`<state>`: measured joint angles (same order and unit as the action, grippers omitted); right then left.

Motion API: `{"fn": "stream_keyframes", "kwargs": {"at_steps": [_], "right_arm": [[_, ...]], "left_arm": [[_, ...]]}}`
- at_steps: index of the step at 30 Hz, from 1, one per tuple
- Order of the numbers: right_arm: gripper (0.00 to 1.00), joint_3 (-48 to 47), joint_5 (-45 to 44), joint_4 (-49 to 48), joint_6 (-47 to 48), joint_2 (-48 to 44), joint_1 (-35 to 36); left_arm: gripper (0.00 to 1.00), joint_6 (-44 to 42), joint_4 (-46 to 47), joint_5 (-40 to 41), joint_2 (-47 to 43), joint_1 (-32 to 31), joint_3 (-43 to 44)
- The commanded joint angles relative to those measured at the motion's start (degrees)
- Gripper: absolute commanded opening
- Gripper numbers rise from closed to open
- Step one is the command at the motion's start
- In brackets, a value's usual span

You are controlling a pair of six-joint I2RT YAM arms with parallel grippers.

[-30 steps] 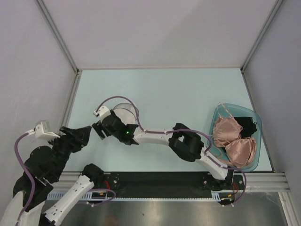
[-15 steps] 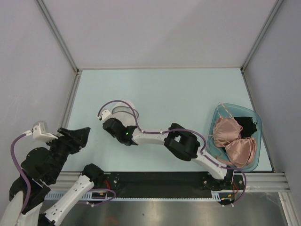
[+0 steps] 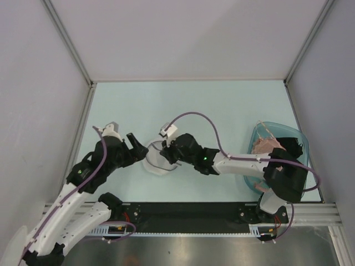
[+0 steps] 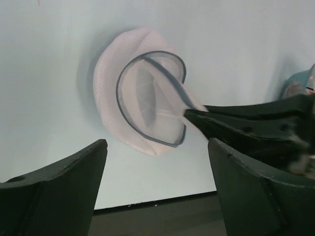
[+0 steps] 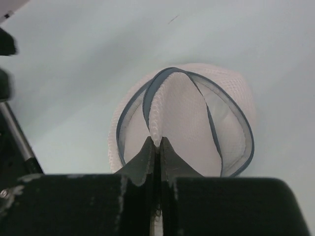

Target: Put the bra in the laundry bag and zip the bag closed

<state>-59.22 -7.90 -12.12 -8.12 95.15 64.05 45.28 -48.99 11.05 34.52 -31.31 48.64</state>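
The mesh flap is still over the bag's opening, and the right gripper will next pull it across toward the basin, past the bag's rim, and then open.
The laundry bag (image 3: 157, 159) lies unzipped on the table left of centre, a white mesh pod with a dark zip rim (image 4: 147, 105). My right gripper (image 3: 168, 151) is shut on a fold of the bag's mesh flap (image 5: 170, 105), the fabric pinched between its fingertips (image 5: 157, 143). My left gripper (image 3: 138, 147) hovers just left of the bag, open, with nothing between its fingers (image 4: 69, 172). The pink satin bra (image 3: 265, 146) lies in the basin at the right, partly hidden by my right arm.
A translucent teal basin (image 3: 277, 127) at the table's right edge also holds a black garment (image 3: 293, 145). My right arm's elbow (image 3: 285, 180) hangs over the basin's near half. The table's near edge (image 4: 147, 204) runs well in front of the left fingers.
The right gripper shut on the bag's mesh and pulled the bag right and nearer. The left arm swung in from the far left to beside the bag, and its jaws opened wider.
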Motion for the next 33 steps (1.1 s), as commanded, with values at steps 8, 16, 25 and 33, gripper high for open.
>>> {"fn": "stream_keyframes", "kwargs": {"at_steps": [8,16,25,33], "right_arm": [[0.0,26.07,14.58,-19.43,-16.92,-20.26,-8.94],[0.0,26.7,15.46,-18.56,-18.69,-23.17,-9.82],[0.0,27.14,16.34,-18.03,-21.41,-26.68,-10.7],[0.0,24.24,-2.36,-5.3,-32.82,-29.84,-17.02]], "left_arm": [[0.79,-0.18,24.11,-15.52,17.14,5.29,-10.32],[0.66,-0.89,34.74,-24.31,23.48,5.12,-15.95],[0.54,-1.68,33.52,-18.52,32.18,3.45,-14.37],[0.0,-1.07,29.05,-12.93,22.28,3.45,-11.3]]}}
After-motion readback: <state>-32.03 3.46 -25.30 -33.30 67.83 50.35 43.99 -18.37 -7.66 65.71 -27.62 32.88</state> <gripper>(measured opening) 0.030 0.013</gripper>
